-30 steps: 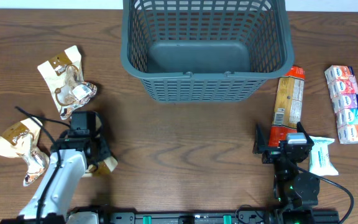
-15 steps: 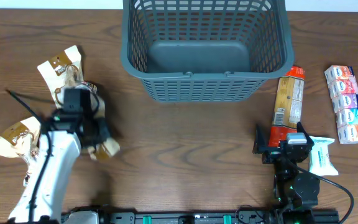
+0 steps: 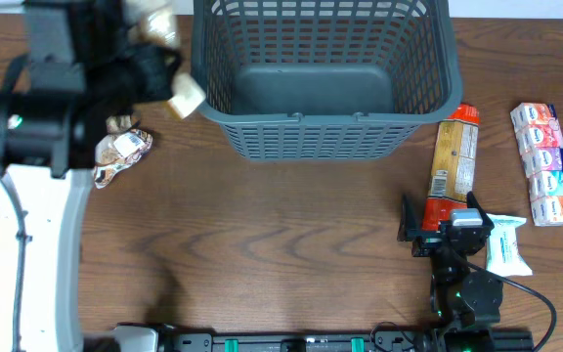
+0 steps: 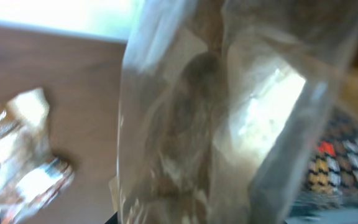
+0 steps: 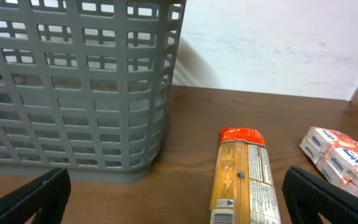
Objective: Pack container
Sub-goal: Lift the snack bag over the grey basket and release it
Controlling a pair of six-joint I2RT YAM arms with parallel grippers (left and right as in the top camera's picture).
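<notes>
I need to swing my left gripper to the right in the overhead view next, over the basket's rim, and then lower the bag inside the empty basket [image 3: 325,73].
The container, a dark grey-blue mesh basket [image 3: 325,73], stands at the back centre and is empty; it also shows in the right wrist view [image 5: 73,81]. My left gripper [image 3: 154,66] is raised just left of the basket's left rim and is shut on a tan and brown snack bag [image 3: 186,98]. That bag fills the left wrist view [image 4: 216,112]. My right gripper [image 3: 440,233] is open and empty, low at the front right. Its fingers frame the right wrist view [image 5: 179,205], with an orange packet [image 5: 244,180] between them.
A second crumpled snack bag [image 3: 120,149] lies on the table under the left arm. The orange packet [image 3: 454,161] lies right of the basket. A pink and blue multipack [image 3: 545,161] is at the far right, and a white packet [image 3: 506,246] lies by the right gripper.
My left arm has lifted the snack bag off the front-left table and carried it up and back, to beside the basket's left rim. The right arm has not moved.
</notes>
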